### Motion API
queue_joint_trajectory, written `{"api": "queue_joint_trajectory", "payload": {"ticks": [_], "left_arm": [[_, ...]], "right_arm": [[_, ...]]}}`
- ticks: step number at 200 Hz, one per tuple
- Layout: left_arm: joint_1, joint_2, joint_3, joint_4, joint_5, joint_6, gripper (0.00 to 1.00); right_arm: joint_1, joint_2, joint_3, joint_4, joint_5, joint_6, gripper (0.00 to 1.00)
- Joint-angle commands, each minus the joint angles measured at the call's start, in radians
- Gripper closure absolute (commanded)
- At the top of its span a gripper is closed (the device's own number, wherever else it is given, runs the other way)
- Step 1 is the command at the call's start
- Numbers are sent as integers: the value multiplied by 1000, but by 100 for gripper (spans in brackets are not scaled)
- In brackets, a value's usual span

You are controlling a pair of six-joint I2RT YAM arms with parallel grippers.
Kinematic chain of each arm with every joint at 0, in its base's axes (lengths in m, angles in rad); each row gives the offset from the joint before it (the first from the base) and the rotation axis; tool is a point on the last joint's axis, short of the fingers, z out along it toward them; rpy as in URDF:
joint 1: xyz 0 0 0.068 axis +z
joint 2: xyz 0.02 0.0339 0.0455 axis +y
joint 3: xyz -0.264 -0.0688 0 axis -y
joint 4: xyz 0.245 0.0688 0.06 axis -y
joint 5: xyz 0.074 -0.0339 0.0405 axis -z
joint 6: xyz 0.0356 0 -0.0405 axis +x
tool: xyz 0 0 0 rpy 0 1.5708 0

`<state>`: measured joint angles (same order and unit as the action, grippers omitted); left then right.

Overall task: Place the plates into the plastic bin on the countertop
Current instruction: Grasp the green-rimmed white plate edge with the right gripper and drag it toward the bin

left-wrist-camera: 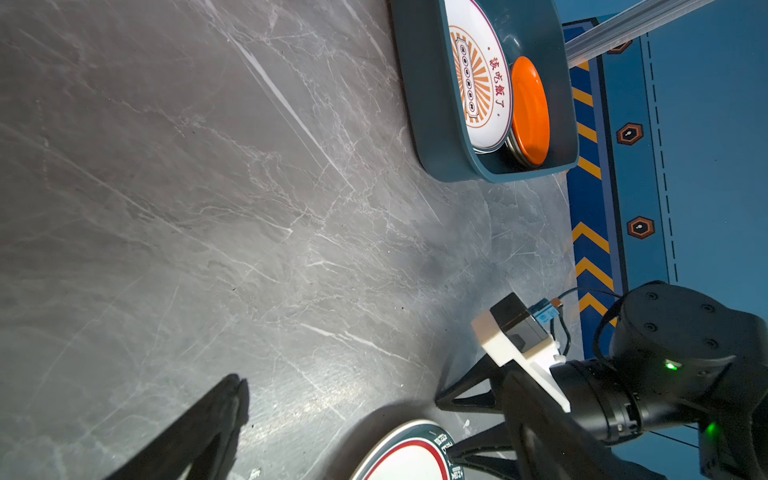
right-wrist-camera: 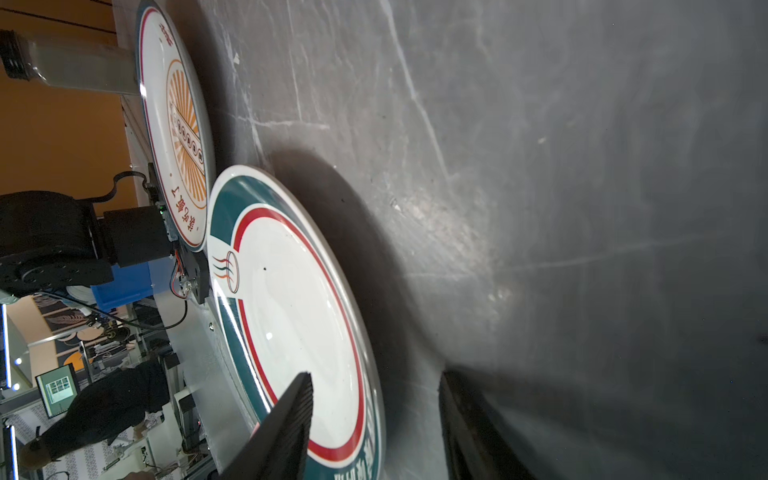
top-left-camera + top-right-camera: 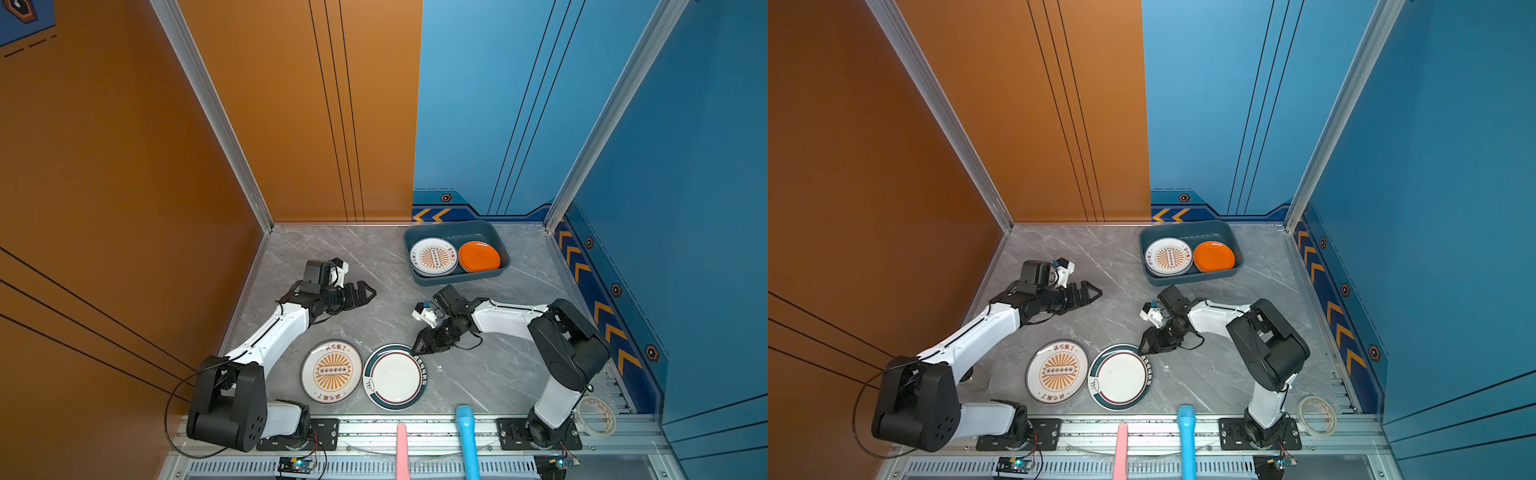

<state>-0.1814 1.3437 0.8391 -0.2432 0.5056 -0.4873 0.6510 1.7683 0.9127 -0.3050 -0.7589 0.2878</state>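
Note:
My right gripper moves down and slightly back next and closes its fingers on the teal-rimmed plate's lettered rim [image 3: 420, 360] [image 2: 373, 408], since that rim lies below its open fingers.
Two plates lie side by side near the front of the countertop [image 3: 365, 257]: a white one with an orange sunburst [image 3: 331, 372] [image 2: 183, 137] and a teal-rimmed one [image 3: 395, 377] [image 2: 299, 316]. My right gripper [image 3: 417, 349] [image 2: 376, 378] is open and straddles the teal-rimmed plate's far right rim, one finger over the plate and one over the countertop, with a gap on both sides. My left gripper [image 3: 368, 293] [image 1: 374, 386] hangs wide open and empty over bare countertop. The plastic bin [image 3: 457, 278] [image 1: 424, 104] at the back right holds a stack topped by a sunburst plate [image 3: 434, 257] and an orange plate [image 3: 478, 256].
A roll of tape [image 3: 596, 415] lies by the right arm's base. A pink handle [image 3: 402, 449] and a blue handle [image 3: 467, 440] stick up over the front rail. Orange and blue walls close in the left, back and right sides.

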Motion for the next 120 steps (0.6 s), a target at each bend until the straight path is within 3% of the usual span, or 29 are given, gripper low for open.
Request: {"api": "queue_joint_trajectory", "payload": {"ticks": [1,58,120], "left_arm": [[11,0,-4,6,18,-2,2],[11,2,-6,7,19,-4,2],[11,9,-8,12,17,-4,2]], "right_arm": [[16,29,-25,-18,-11,-18,50],[21,66,-41,-19,-29,-33,67],[20,97,-53,18,-46,-35,77]]}}
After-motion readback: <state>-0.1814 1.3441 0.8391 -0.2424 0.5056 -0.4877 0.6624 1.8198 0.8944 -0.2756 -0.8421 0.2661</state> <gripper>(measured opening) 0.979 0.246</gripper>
